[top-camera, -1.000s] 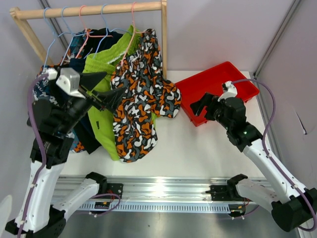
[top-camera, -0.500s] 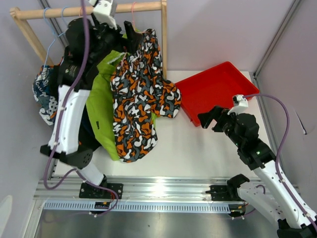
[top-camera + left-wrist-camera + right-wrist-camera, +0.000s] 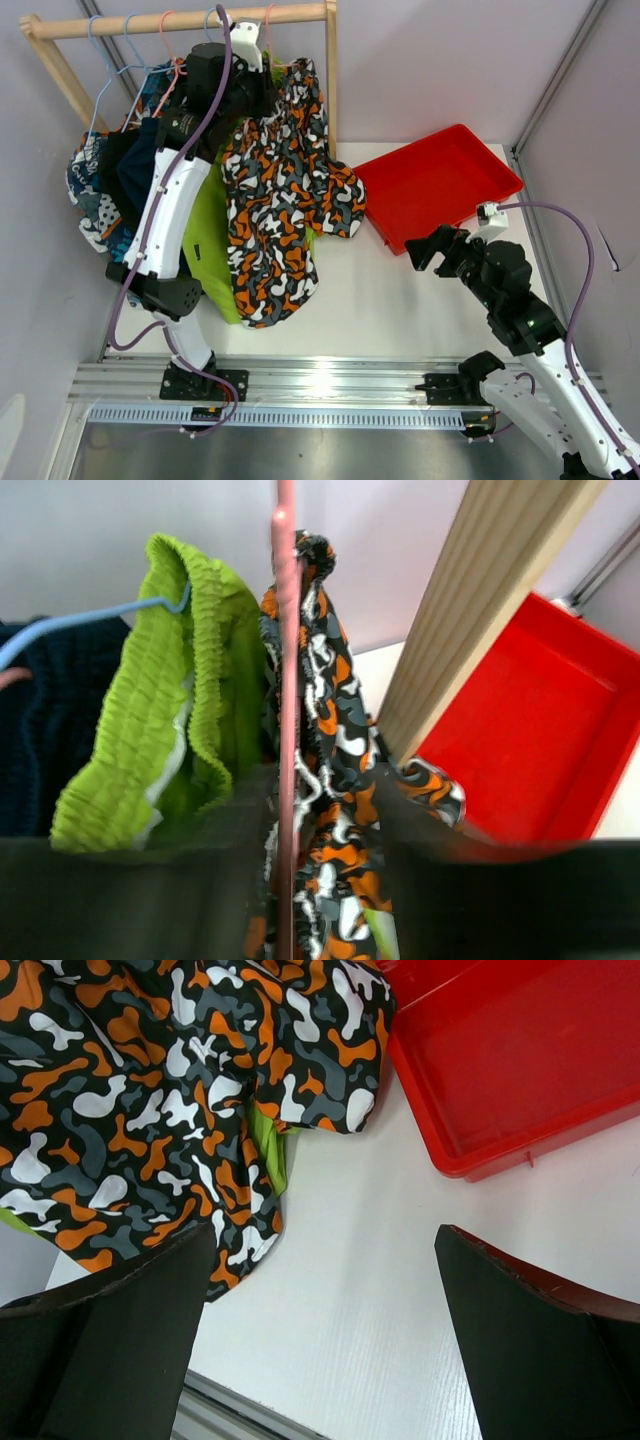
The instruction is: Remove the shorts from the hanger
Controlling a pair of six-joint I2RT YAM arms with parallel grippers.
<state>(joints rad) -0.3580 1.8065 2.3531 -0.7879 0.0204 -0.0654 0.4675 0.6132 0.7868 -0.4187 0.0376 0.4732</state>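
Observation:
My right gripper moves across the bare table onto the camouflage shorts' longer leg (image 3: 247, 252) (image 3: 85, 1175) next, since it hangs to the gripper's left in the top view.
The camouflage shorts (image 3: 285, 190) hang from a pink hanger (image 3: 287, 630) at the right end of the wooden rail (image 3: 120, 22). Their hem spreads on the table in the right wrist view (image 3: 130, 1090). My left gripper (image 3: 252, 82) is up under the rail. In its own view it (image 3: 320, 810) is shut on the camouflage waistband (image 3: 340, 740), with the pink hanger wire also between the jaws. Lime green shorts (image 3: 205, 235) hang just to the left on a blue hanger (image 3: 90, 620). Dark navy shorts (image 3: 135, 165) and blue patterned shorts (image 3: 90, 200) hang further left. My right gripper (image 3: 430, 245) hovers open over bare table (image 3: 320, 1290).
An empty red tray (image 3: 440, 180) lies at the back right, its near corner close to the right gripper. The rack's wooden post (image 3: 331, 80) stands between the camouflage shorts and the tray. A metal rail runs along the near table edge.
My left arm swung across from the left side to the hanger rail and its jaws closed round the camouflage waistband. The right arm drew back toward the near right.

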